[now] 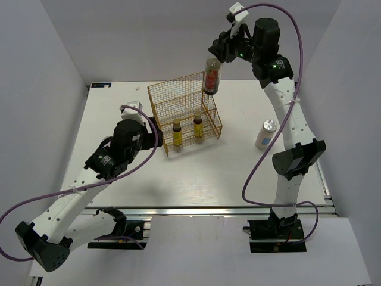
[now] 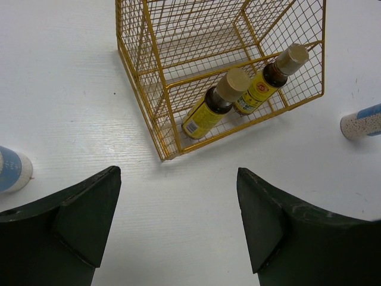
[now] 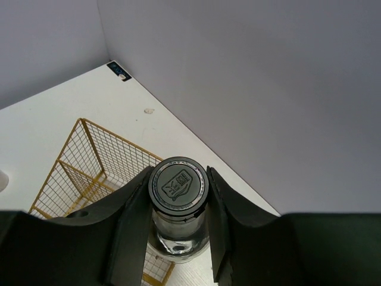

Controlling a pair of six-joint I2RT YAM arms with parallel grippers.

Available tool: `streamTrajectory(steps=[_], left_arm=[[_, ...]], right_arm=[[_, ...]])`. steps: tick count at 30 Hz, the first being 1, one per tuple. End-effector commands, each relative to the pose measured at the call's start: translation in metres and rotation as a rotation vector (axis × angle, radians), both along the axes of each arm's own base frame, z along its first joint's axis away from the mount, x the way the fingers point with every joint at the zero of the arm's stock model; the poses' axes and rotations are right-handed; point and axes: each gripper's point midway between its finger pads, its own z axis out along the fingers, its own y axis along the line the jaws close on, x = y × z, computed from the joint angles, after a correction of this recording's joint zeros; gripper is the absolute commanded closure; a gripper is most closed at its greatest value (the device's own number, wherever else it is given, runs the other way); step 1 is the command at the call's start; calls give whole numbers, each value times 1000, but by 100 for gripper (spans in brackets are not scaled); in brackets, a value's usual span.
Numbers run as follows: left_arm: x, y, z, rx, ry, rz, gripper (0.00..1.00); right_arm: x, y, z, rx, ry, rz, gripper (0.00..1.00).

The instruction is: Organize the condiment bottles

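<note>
Next, my right gripper shifts over the rack's empty back shelf (image 1: 189, 108), below it and to its left in the top view, lowers the tall clear glass bottle with the reddish label and releases.
My right gripper (image 1: 215, 52) is shut on the black cap of the tall clear glass bottle (image 1: 211, 76) with the reddish label and holds it upright in the air above the back right of the gold wire rack (image 1: 181, 101). In the right wrist view the fingers (image 3: 134, 208) clamp the cap (image 3: 177, 183). Two small amber-yellow bottles (image 1: 177, 133) (image 1: 197, 126) stand in the rack's front lower tier; they also show in the left wrist view (image 2: 208, 110) (image 2: 262, 83). My left gripper (image 2: 178, 226) is open and empty, high over the table in front of the rack's left corner.
A white grey-lidded bottle (image 1: 266, 134) stands on the table right of the rack. The left wrist view shows a white, blue-labelled bottle (image 2: 12, 170) at its left edge and another (image 2: 360, 122) at its right edge. Grey walls close in the table on three sides.
</note>
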Motion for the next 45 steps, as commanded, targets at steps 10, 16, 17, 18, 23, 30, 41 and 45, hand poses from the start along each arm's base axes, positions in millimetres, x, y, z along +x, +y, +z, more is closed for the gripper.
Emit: streamTrajectory(steps=[10, 16, 17, 18, 23, 30, 41, 45], left_arm=[[-2, 7, 13, -33, -28, 46, 12], [-3, 7, 8, -41, -17, 51, 12], [-2, 7, 8, -44, -17, 50, 12], [-2, 7, 6, -43, -12, 51, 12], [-2, 7, 2, -39, -5, 57, 12], [-2, 7, -2, -36, 5, 61, 12], [-4, 10, -7, -41, 16, 80, 12], [-4, 10, -8, -42, 18, 85, 12]], right_arm=[[-17, 11, 106, 171, -320, 33, 100], [-15, 19, 109, 192, -344, 43, 100], [-14, 20, 110, 195, -348, 44, 100], [-14, 21, 112, 201, -357, 44, 100], [-11, 28, 112, 223, -363, 48, 100], [-3, 35, 111, 244, -387, 47, 100], [10, 46, 101, 261, -396, 48, 100], [16, 49, 94, 259, -387, 46, 100]])
